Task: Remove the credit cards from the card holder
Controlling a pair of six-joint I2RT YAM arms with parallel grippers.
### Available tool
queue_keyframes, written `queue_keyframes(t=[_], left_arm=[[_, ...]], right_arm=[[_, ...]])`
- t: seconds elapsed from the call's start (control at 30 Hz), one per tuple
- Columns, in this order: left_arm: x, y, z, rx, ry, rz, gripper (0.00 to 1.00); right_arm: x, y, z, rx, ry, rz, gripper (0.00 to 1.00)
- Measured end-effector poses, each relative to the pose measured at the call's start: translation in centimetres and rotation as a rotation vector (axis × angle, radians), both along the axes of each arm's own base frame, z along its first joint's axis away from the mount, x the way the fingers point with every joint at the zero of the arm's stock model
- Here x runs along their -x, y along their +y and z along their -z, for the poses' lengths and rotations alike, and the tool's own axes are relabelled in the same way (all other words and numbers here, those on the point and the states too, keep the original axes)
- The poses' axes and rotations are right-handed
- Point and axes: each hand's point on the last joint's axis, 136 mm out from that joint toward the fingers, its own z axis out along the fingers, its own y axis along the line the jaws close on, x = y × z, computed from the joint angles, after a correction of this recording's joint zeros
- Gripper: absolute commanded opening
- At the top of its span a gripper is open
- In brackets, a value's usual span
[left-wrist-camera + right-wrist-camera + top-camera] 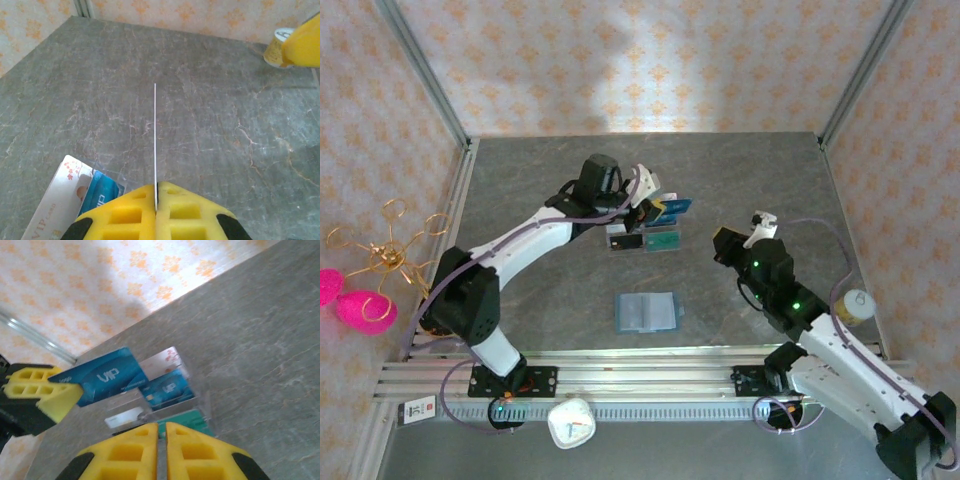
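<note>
I need to tilt my left gripper down next, lower its card into the tray slot below and let go of it there, because a matching blue card stands inside.
My left gripper [650, 208] is shut on a bright blue credit card [676, 207] and holds it above the clear tray [662, 252] at mid-table. In the left wrist view the card [155, 140] stands edge-on between the shut yellow fingers [135, 210]. The right wrist view shows its "VIP" face [106, 375] in the left fingers [42, 390]. A silvery grey card [161, 360] stands in the tray. The card holder [647, 311] lies open and flat nearer the arms. To the right of the tray, my right gripper [161, 425] is shut on nothing.
The clear tray [204, 407] also holds another blue card [169, 387], a white card [125, 416] and a teal-green card [192, 419]. A yellow can [856, 305] stands by the right edge. Metal frame posts line the table's sides.
</note>
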Motion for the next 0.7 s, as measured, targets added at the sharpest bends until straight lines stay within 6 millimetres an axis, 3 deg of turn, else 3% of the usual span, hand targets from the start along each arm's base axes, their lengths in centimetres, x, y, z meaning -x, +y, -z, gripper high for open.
queue_keyframes(t=[0.2,0.5,0.7], left_arm=[[-2.0,-0.2,2.1,-0.07,-0.001,0.023,0.0],[-3.6,0.6,5.2,-0.154,0.035,0.02,0.0],[-4.4,0.5,5.7,-0.185,0.033,0.02,0.0]], right_arm=[[-1.8,-1.9,0.7,-0.02,0.024,0.041,0.11],[-2.6,-1.8,1.3,-0.034,0.043,0.015,0.1],[-2.7,-1.6,1.1,-0.04,0.034,0.007,0.1]])
